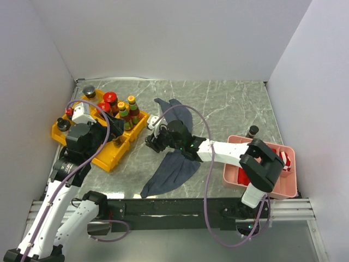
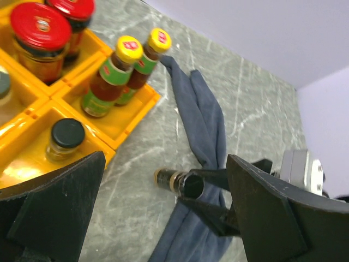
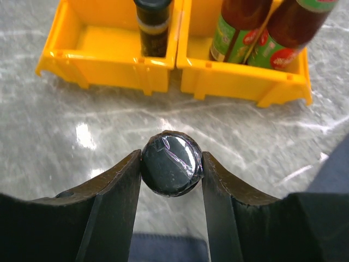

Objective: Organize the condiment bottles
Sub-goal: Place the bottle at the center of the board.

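The bottle should next be set upright onto the bare marble between the yellow tray [image 1: 109, 158] and the cloth, so I will lower my right gripper slightly toward that tray.
My right gripper [image 1: 154, 143] [image 3: 172, 159] is shut on the black cap of a tiny dark bottle [image 3: 172, 166] [image 2: 173, 180]. It holds the bottle upright, low over the marble table, just right of the yellow tray [image 1: 109, 158]. The tray holds two red-lidded jars [image 1: 110, 99] [image 2: 41, 27], slim yellow-capped sauce bottles [image 1: 131, 109] [image 2: 112, 73] [image 3: 240, 30] and a black-capped jar [image 2: 65, 139] [image 3: 153, 24]. My left gripper [image 1: 113, 126] [image 2: 163, 164] is open and empty above the tray's right side.
A grey-blue cloth [image 1: 174, 158] [image 2: 204, 120] lies crumpled in the middle, under my right arm. A pink tray [image 1: 234, 177] with red packets stands at the right, with a dark bottle [image 1: 252, 131] at its back corner. White walls close in on three sides.
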`<state>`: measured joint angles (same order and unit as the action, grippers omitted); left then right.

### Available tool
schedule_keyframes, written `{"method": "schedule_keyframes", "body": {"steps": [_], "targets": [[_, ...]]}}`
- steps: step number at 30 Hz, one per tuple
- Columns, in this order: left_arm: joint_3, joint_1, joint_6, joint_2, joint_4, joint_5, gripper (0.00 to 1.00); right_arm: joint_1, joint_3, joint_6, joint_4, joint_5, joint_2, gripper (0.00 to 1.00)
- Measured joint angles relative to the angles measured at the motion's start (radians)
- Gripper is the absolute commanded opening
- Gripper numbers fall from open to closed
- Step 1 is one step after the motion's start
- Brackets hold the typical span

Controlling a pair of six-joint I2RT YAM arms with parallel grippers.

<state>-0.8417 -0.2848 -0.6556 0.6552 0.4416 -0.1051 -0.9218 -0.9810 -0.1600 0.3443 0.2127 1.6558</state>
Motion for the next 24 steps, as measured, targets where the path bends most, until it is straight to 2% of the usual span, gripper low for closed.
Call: {"method": "schedule_keyframes", "body": {"steps": [5,6,10,11,12,15,16,18,24], "targets": [[0.002,0.0,-0.012,-0.003,0.004,-0.06,0.99,-0.031,0.005,0.038,0.109,-0.039,0.054,0.39],[0.004,0.0,-0.013,0.0,0.005,-0.066,0.99,-0.036,0.005,0.046,0.121,-0.046,0.065,0.46],[0.005,0.0,-0.02,0.021,0.013,-0.094,0.97,-0.04,0.005,0.066,0.14,-0.079,0.106,0.53],[0.005,0.0,-0.02,0.029,0.017,-0.103,0.97,-0.04,0.003,0.072,0.134,-0.09,0.117,0.57],[0.005,0.0,-0.021,0.035,0.021,-0.108,0.97,-0.04,0.001,0.078,0.125,-0.098,0.126,0.66],[0.005,0.0,-0.026,0.056,0.044,-0.13,0.97,-0.04,-0.006,0.094,0.121,-0.121,0.134,0.73],[0.005,0.0,-0.029,0.058,0.051,-0.136,0.97,-0.04,-0.006,0.095,0.123,-0.127,0.134,0.79],[0.005,0.0,-0.034,0.058,0.059,-0.148,0.97,-0.04,-0.006,0.103,0.123,-0.135,0.134,1.0],[0.005,0.0,-0.022,0.056,0.059,-0.153,0.97,-0.04,-0.006,0.104,0.121,-0.146,0.133,1.0]]}}
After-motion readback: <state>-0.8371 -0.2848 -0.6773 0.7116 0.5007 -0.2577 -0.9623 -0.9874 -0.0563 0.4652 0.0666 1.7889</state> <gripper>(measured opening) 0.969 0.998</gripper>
